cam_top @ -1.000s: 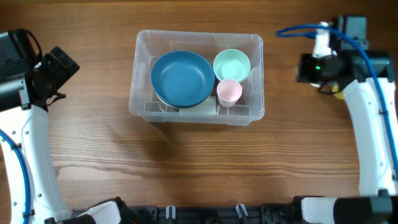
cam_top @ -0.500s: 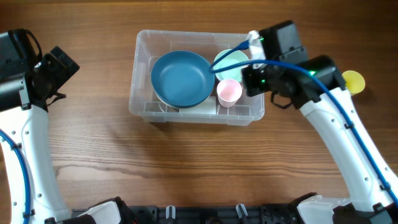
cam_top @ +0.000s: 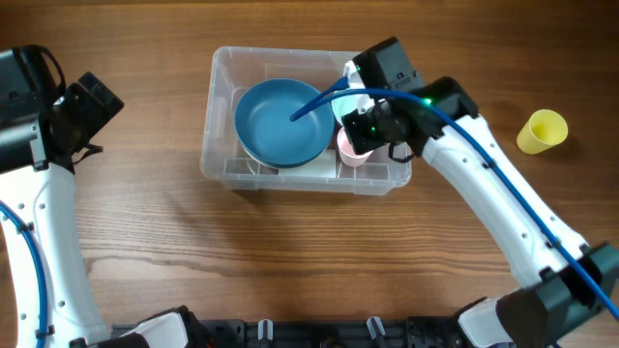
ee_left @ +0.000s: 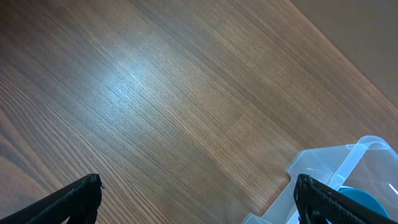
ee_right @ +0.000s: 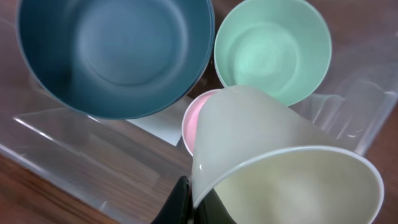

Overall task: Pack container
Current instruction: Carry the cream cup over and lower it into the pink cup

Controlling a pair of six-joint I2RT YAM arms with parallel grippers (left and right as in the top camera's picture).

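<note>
My right gripper lowers the cream cup (ee_right: 273, 155) down into the pink cup (ee_right: 194, 121) next and releases the cream cup's rim, since the pink cup's opening stands below the gripper.
The clear plastic container (cam_top: 222, 164) holds a blue bowl (cam_top: 282, 121), a mint bowl (ee_right: 272, 48) and a pink cup (cam_top: 350, 148). My right gripper (cam_top: 375, 124) hangs over the container's right part. In the right wrist view it (ee_right: 208, 200) is shut on the rim of a cream cup (ee_right: 273, 155), tilted just above the pink cup (ee_right: 191, 127). My left gripper (cam_top: 92, 104) is open and empty over bare table left of the container; its view shows only a container corner (ee_left: 323, 171).
A yellow cup (cam_top: 540, 130) lies on the wooden table at the right, apart from the container. The right arm crosses the table from the front right to the container.
My right arm has swung from the far right of the table to over the container's right side, carrying the cream cup. The yellow cup now shows. The left arm has not moved.
</note>
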